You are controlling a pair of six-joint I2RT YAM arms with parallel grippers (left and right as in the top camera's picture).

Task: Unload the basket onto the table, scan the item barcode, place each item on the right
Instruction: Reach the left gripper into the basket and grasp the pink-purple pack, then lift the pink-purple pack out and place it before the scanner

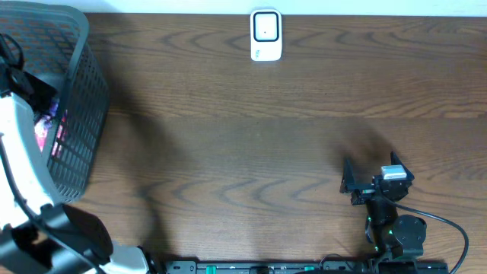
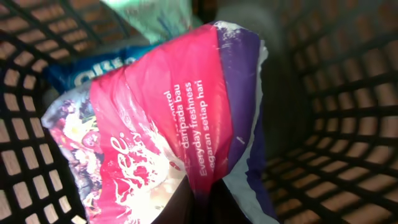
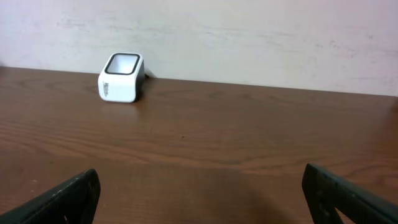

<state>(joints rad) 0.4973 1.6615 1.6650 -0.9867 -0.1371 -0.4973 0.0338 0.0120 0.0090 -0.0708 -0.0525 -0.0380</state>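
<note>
The left gripper needs to lift the packet out of the basket and swing it over the basket's rim to the wood beside it, where the packet has room.
The item, a pink and purple plastic packet (image 2: 180, 118) printed "Everyday freshness", fills the left wrist view inside the black mesh basket (image 2: 336, 93). My left gripper (image 2: 200, 196) is shut on the packet's lower edge, its dark fingers (image 2: 227, 208) pinching the film. From overhead the packet (image 1: 46, 131) shows only as pink through the basket wall (image 1: 87, 106), and the left gripper is visible inside. The white barcode scanner (image 1: 265, 35) (image 3: 121, 78) stands at the table's far edge. My right gripper (image 1: 370, 169) (image 3: 202, 199) hovers open over bare wood near the front right, holding nothing.
A blue packet (image 2: 93, 73) and a green one (image 2: 155, 15) lie behind the held packet in the basket. The white left arm (image 1: 19, 152) reaches over the basket's rim. A wall rises just behind the scanner.
</note>
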